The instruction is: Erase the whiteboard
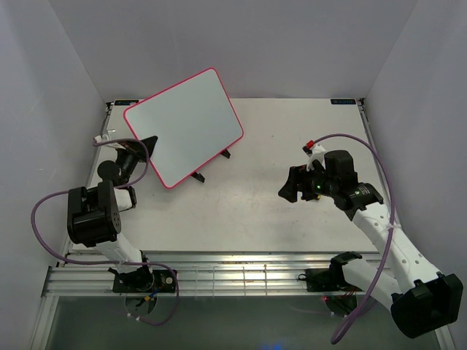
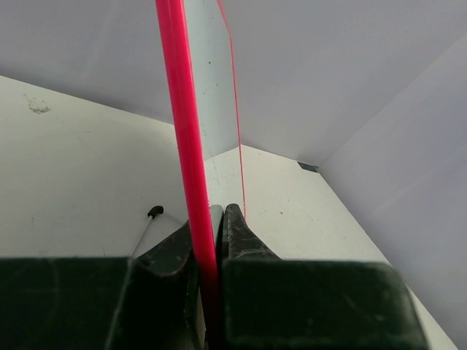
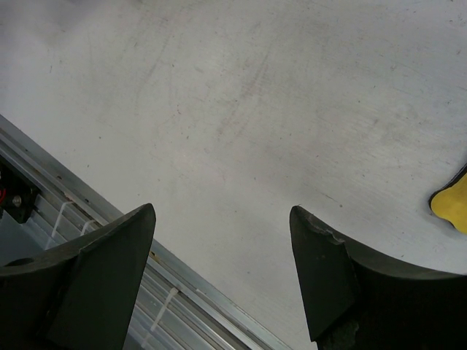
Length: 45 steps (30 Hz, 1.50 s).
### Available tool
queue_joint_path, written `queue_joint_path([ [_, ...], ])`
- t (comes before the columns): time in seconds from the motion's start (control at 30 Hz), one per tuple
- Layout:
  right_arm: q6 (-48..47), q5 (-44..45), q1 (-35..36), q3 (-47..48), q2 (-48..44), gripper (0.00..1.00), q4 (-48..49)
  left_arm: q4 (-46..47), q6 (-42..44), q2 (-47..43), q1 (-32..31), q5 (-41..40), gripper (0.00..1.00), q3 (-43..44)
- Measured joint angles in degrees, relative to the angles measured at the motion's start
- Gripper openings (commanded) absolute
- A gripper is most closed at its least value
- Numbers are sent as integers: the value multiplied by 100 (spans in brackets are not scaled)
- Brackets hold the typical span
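Observation:
The board's black feet rest on the table. So my left gripper needs to pull the pink rim [image 2: 182,109] between its fingers slightly back toward my base, then let go of it.
The whiteboard [image 1: 186,124], white with a pink-red rim, stands tilted on its black wire stand [image 1: 198,176] at the back left of the table; its face shows no writing. My left gripper [image 1: 142,146] is shut on the board's left edge. In the left wrist view the pink rim [image 2: 182,109] runs down between the closed fingertips of that gripper [image 2: 215,219]. My right gripper [image 1: 290,187] is open and empty, hovering above the table at the right. In its wrist view the gripper [image 3: 222,211] holds nothing, and a yellow eraser [image 3: 452,208] lies at the frame's right edge.
The metal rail [image 1: 241,273] runs along the table's near edge, also in the right wrist view [image 3: 80,219]. Grey walls enclose the table on three sides. A stand foot with a black tip [image 2: 155,211] rests on the table beside the left fingers.

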Motion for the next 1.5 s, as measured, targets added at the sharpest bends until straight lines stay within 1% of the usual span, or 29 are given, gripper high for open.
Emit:
queue_joint_path([
  [0.2, -22, 2, 42, 0, -83, 80, 0, 177, 105, 107, -20, 20, 0, -48],
  [0.4, -26, 4, 68, 0, -98, 80, 0, 398, 153, 118, -24, -42, 1, -326],
  [0.43, -24, 4, 68, 0, -101, 80, 0, 431, 149, 118, -28, -85, 4, -389],
  [0.5, -24, 2, 68, 0, -101, 80, 0, 509, 142, 116, -39, -203, 7, -516],
  [0.53, -24, 4, 70, 0, -101, 80, 0, 531, 136, 111, -46, -269, 18, -573],
  [0.63, -24, 2, 72, 0, -101, 80, 0, 575, 284, 85, -59, -446, 33, -721],
  [0.7, -24, 2, 72, -2, -101, 80, 2, 455, 592, 94, -35, -658, 34, -846],
  [0.83, -24, 2, 72, -68, -146, 80, 11, 494, 769, 116, -42, -684, 36, -944],
  [0.9, -24, 2, 74, -76, -155, 80, 11, 555, 835, 170, -42, -682, 29, -944],
  [0.93, -24, 2, 74, -76, -164, 80, 11, 577, 848, 208, -39, -686, 21, -944],
  [0.97, -24, 2, 74, -76, -173, 80, 13, 621, 848, 247, -39, -682, 1, -944],
  [1.17, -26, 4, 76, -76, -175, 80, 13, 621, 911, 289, -15, -522, 0, -791],
  [1.5, -39, -11, 76, -76, -162, 80, 20, 59, 1193, 111, -13, -162, 0, -293],
])
